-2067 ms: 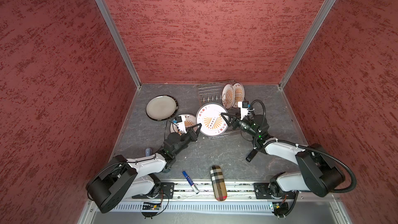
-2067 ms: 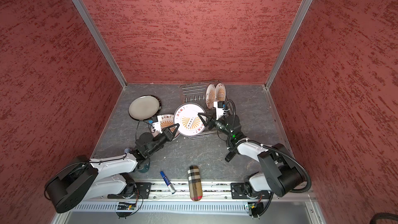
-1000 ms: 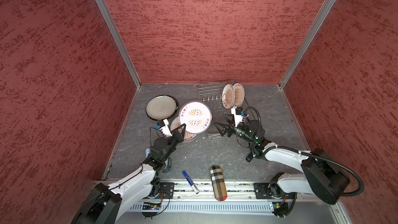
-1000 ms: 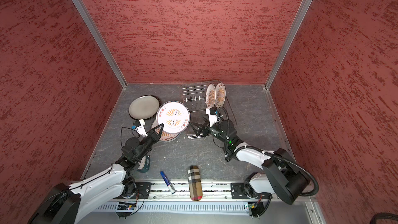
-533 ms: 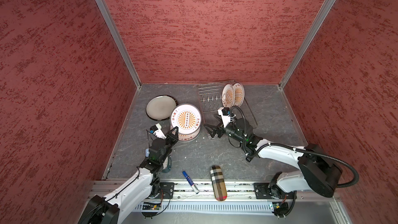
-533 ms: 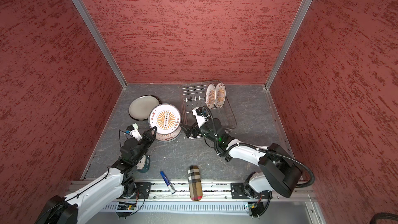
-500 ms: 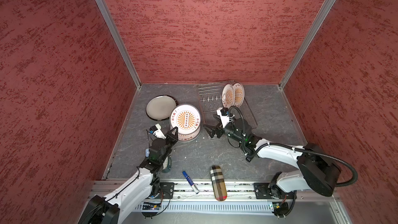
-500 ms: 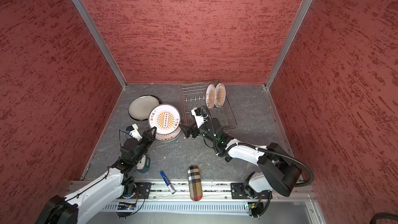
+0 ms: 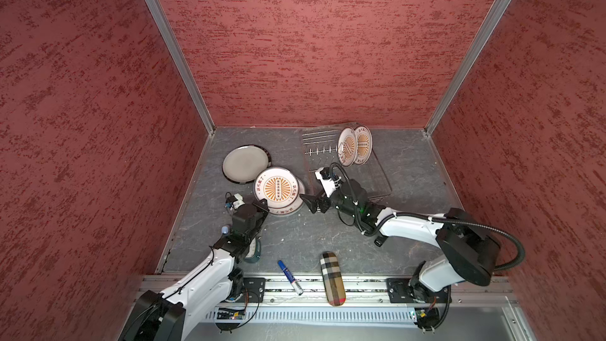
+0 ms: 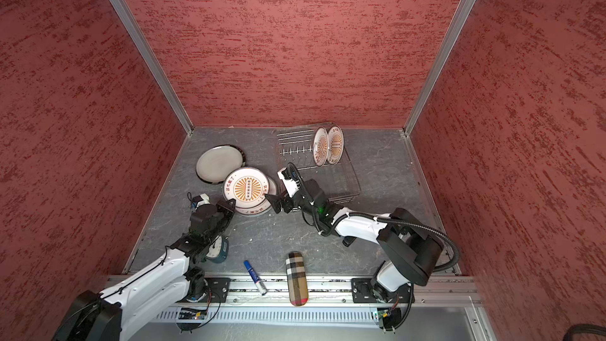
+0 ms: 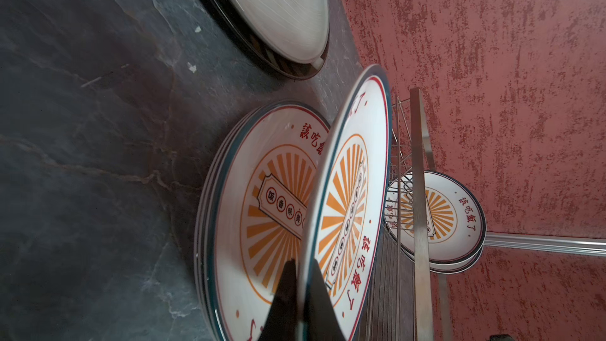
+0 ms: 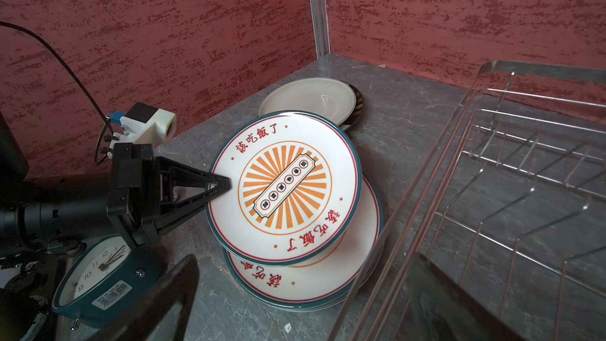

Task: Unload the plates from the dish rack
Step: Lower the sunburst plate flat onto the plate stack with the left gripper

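My left gripper brings the tilted plate down toward the rack (image 9: 377, 178) next, onto the stack of like plates below, and releases the tilted plate's rim.
My left gripper (image 9: 264, 205) (image 10: 231, 204) (image 11: 301, 300) (image 12: 223, 185) is shut on the rim of a sunburst plate (image 9: 278, 188) (image 10: 248, 187) (image 11: 347, 191) (image 12: 285, 185). The plate hangs tilted over a stack of like plates (image 9: 296, 205) (image 11: 262, 191) (image 12: 328, 277); whether it touches them I cannot tell. My right gripper (image 9: 310, 204) (image 10: 273, 203) (image 12: 300, 306) stands open and empty just right of the stack. Two plates (image 9: 349, 150) (image 10: 336, 145) (image 11: 459, 218) stand upright in the dish rack (image 9: 377, 178) (image 10: 344, 178) (image 12: 492, 191). A grey plate (image 9: 246, 163) (image 12: 308, 100) lies flat at the back left.
A teal alarm clock (image 9: 252, 250) (image 10: 216, 249) (image 12: 105, 277) lies under my left arm. A blue marker (image 9: 288, 272) and a plaid case (image 9: 332, 278) lie at the front edge. Red walls close in three sides.
My left gripper has carried the sunburst plate left from the rack's front and lowered it over the stack. My right gripper, still open, has followed to the left, up to the stack.
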